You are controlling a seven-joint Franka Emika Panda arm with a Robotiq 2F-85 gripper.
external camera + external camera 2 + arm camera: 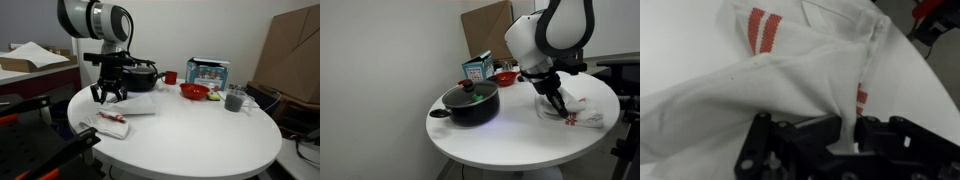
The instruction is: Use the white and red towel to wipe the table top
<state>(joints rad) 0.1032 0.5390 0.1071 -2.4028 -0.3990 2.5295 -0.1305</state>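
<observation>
My gripper sweeps the towel's pinched fold across the table top to the bare part by the grey cup next and releases it there.
The white towel with red stripes lies crumpled on the round white table, near its edge. It also shows in an exterior view and fills the wrist view. My gripper hangs just above the towel; in an exterior view its fingers reach down to the cloth. In the wrist view the gripper is shut on a pinched fold of the towel, which is drawn up between the jaws.
A black pot with a lid stands on the table beside the arm. A red bowl, a red cup, a grey cup and a printed box stand at the far side. Cardboard leans behind.
</observation>
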